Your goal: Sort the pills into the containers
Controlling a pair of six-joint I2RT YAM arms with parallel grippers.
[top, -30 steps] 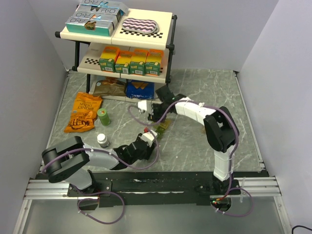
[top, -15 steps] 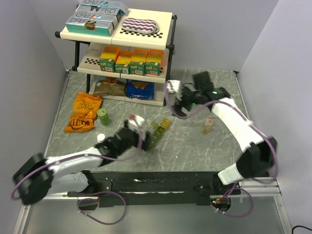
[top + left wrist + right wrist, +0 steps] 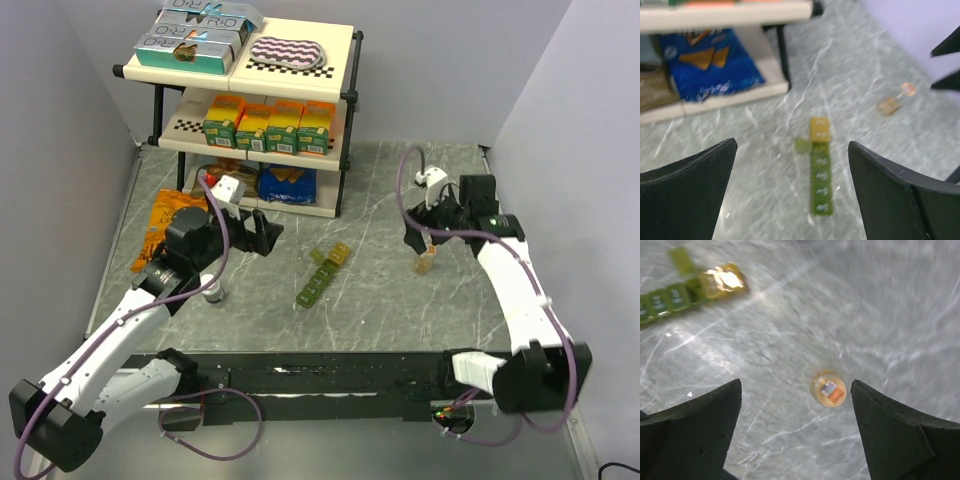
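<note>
My open right gripper moves down onto the capped top of the small amber bottle (image 3: 425,262) (image 3: 829,388) next, since the bottle stands upright between its fingers in the wrist view.
The containers (image 3: 322,272) lie as one narrow strip on the marble table, dark green at the near end and yellow at the far end. In the left wrist view the containers (image 3: 820,172) sit ahead, with one small green lid (image 3: 802,145) flipped out to the side. My left gripper (image 3: 268,232) (image 3: 792,145) hangs open and empty, up and to the left of the strip. My right gripper (image 3: 422,240) (image 3: 796,383) is open over a small amber bottle (image 3: 425,262) (image 3: 829,388) that stands upright, untouched. No loose pills show in any view.
A three-tier shelf (image 3: 335,60) with boxes stands at the back. An orange snack bag (image 3: 162,222) and a blue chip bag (image 3: 288,185) lie at the left and under the shelf. A white-capped bottle (image 3: 212,291) stands by my left arm. Grey walls close both sides.
My left arm has swung back and to the left, away from the strip, and its jaws have opened. My right arm has pulled to the right, over the small amber bottle, jaws now wide open.
</note>
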